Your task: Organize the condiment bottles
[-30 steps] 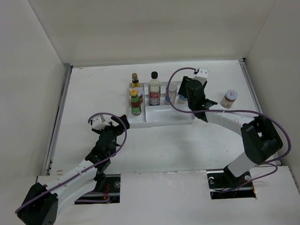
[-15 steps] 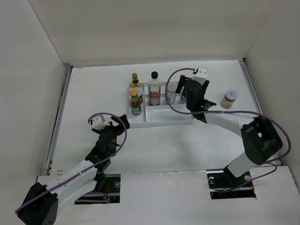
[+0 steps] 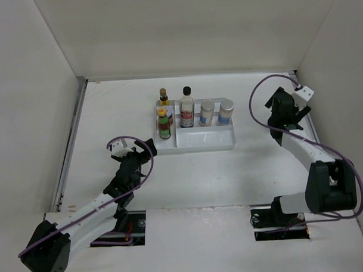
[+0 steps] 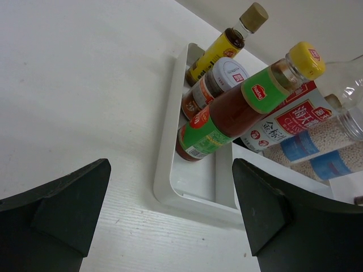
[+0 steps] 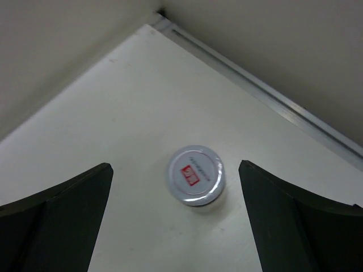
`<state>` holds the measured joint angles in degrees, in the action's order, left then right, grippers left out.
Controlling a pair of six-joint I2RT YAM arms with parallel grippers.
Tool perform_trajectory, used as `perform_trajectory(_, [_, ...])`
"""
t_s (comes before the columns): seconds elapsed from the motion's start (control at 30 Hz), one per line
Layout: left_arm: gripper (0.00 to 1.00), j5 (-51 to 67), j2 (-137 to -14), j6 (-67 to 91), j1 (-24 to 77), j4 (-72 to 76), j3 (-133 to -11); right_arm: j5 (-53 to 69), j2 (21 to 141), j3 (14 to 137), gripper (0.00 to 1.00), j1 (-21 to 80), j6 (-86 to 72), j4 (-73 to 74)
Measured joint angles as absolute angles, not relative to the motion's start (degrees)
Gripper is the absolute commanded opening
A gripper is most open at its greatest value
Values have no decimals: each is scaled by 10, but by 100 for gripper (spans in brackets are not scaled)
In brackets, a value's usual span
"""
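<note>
The jar is still outside the tray, so my right gripper should next go down with its fingers open around the lone jar's silver lid point(image 5: 197, 175) and close.
A white tray point(image 3: 205, 138) holds the condiment bottles. A small yellow bottle point(image 3: 163, 96), a yellow-capped green one point(image 3: 164, 124) and a red-labelled jar point(image 4: 221, 76) fill its left compartment. The black-capped bottle point(image 3: 187, 107) and two silver-lidded jars point(image 3: 207, 112) point(image 3: 226, 110) stand along the back of its right compartment. One more silver-lidded jar point(image 5: 194, 182) stands alone on the table near the right wall. My right gripper point(image 5: 174, 167) hangs open straight above it, not touching, and hides it in the top view. My left gripper point(image 4: 170, 164) is open and empty just short of the tray's near left corner point(image 4: 167, 170).
The enclosure's right wall and a metal edge strip point(image 5: 266, 96) run close behind the lone jar. The right gripper point(image 3: 286, 115) is near that wall. White walls close in the table on three sides.
The right gripper opened and left a silver-lidded jar standing in the tray's right compartment, then swung right to above the lone jar. The left arm stayed still.
</note>
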<state>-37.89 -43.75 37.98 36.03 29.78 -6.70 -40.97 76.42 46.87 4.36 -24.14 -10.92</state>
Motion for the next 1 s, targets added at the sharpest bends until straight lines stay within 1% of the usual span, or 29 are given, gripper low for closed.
perform_trajectory(0.13, [90,-379,-438,380,360,298,-67,-372,841,484,100,5,-250,-64])
perform_trajectory(0.37, [90,-377,-446,380,360,299,-67,-312,911,510,100,-23,-258,-52])
perform_trajectory(0.43, [90,-376,-447,380,360,300,-67,-302,931,519,94,-26,-260,-54])
perform_trajectory(0.47, [90,-376,-447,380,360,301,-67,-298,941,522,88,-26,-262,-56])
perform_trajectory(0.5, [90,-376,-447,380,360,302,-67,-295,949,524,78,-26,-264,-56])
perform_trajectory(0.57, [90,-376,-447,380,360,302,-67,-294,958,524,64,-26,-267,-55])
perform_trajectory(0.63, [90,-375,-447,380,360,302,-67,-295,958,522,56,-26,-272,-60])
perform_trajectory(0.7, [90,-375,-447,380,360,302,-67,-302,952,511,52,-20,-271,-68])
perform_trajectory(0.8, [90,-375,-447,380,361,302,-67,-329,919,481,52,10,-267,-67])
perform_trajectory(0.9, [90,-375,-447,380,361,302,-67,-356,865,450,52,65,-258,-64])
perform_trajectory(1.0, [90,-375,-445,380,361,302,-67,-378,792,419,52,142,-251,-65])
